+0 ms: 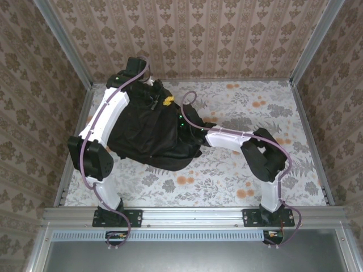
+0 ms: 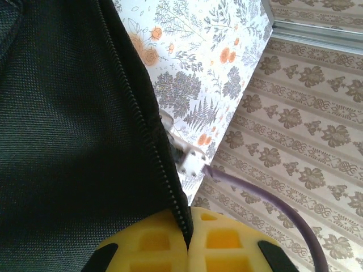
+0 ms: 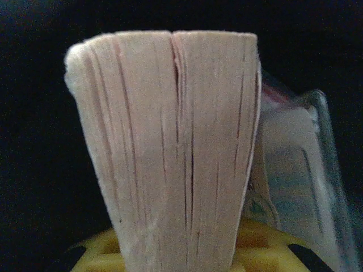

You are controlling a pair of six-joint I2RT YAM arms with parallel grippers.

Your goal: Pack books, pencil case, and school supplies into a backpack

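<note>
My left gripper spreads its fingers next to release the zip edge (image 2: 180,212) at the backpack's far edge.
The black backpack (image 1: 148,135) lies at the table's left middle. My left gripper (image 1: 168,101), with yellow fingers, is at the backpack's far edge. In the left wrist view it (image 2: 188,241) is shut on the backpack's zip edge (image 2: 152,141). My right arm reaches into the backpack from the right, and its gripper is hidden inside the fabric. In the right wrist view a book (image 3: 170,147) stands page edge toward the camera in the dark interior, pinched between my right gripper's (image 3: 178,252) yellow fingers (image 3: 266,249). A clear plastic case (image 3: 298,170) leans beside it. Any other school supplies are out of view.
The floral table (image 1: 238,170) is walled by patterned panels with metal rails (image 1: 306,124) at its edges. A purple cable (image 1: 190,110) loops over the backpack's right side. The right arm's elbow (image 1: 266,156) rests low over the table's right half.
</note>
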